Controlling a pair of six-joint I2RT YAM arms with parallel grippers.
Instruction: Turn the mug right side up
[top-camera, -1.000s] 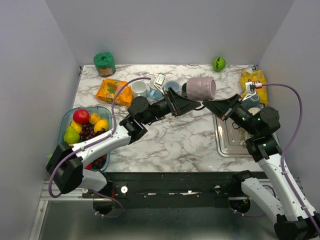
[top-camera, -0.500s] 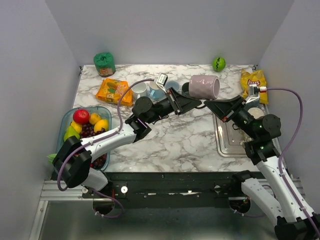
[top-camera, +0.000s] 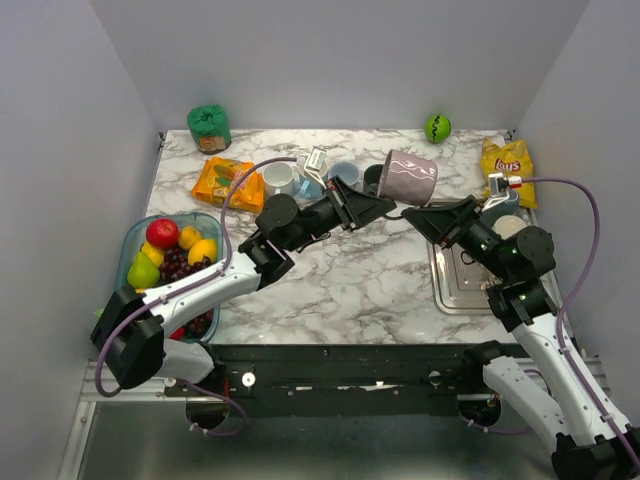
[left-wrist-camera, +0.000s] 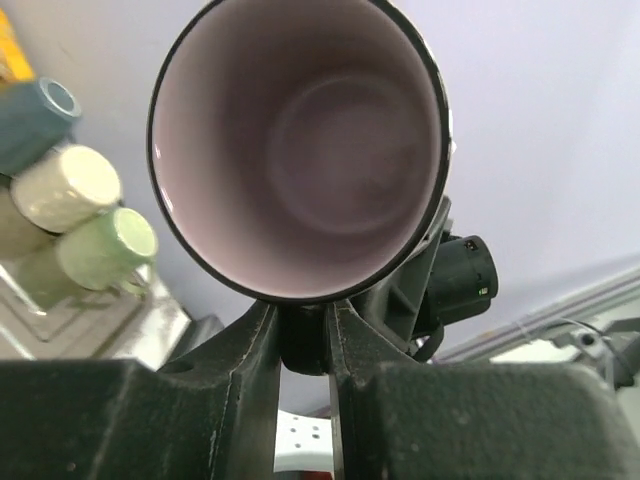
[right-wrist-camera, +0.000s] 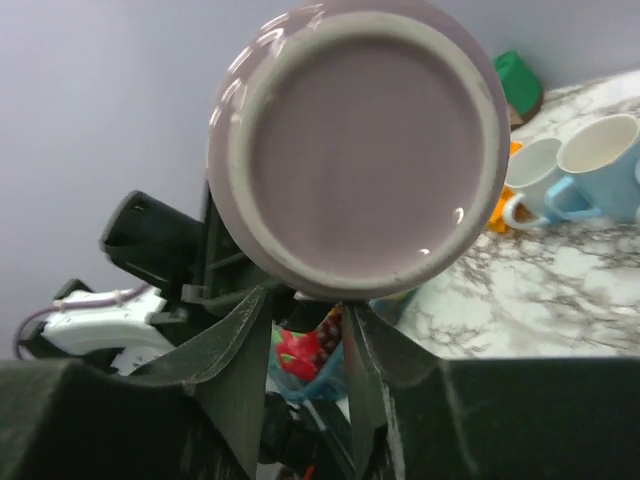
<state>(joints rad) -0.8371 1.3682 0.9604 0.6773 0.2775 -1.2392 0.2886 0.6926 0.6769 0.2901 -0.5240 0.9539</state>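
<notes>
Next I need to tip and bring my left gripper down to release the sideways mug upright on marble by the fruit bowl, to the bowl's right in the top view.
The lilac mug (top-camera: 408, 177) hangs in the air over the back of the marble table, tilted on its side. In the left wrist view its open mouth (left-wrist-camera: 300, 150) faces the camera. My left gripper (top-camera: 392, 205) is shut on the mug's dark handle (left-wrist-camera: 303, 345), which sits pinched between the fingers just under the rim. In the right wrist view I see the mug's base (right-wrist-camera: 360, 150). My right gripper (right-wrist-camera: 308, 310) sits just below that base with its jaws apart, and only the fruit bowl shows through the gap.
Behind the mug stand a white cup (top-camera: 280, 177) and a blue cup (top-camera: 343, 173). An orange snack bag (top-camera: 228, 182), a green bag (top-camera: 209, 126), a green ball (top-camera: 437, 127) and a yellow chip bag (top-camera: 508, 160) lie around. Fruit bowl (top-camera: 135, 235) at left, metal tray (top-camera: 455, 285) at right.
My left gripper has shut on the mug's handle. The right gripper's jaws have parted and drawn slightly back. The mug has tilted from lying level.
</notes>
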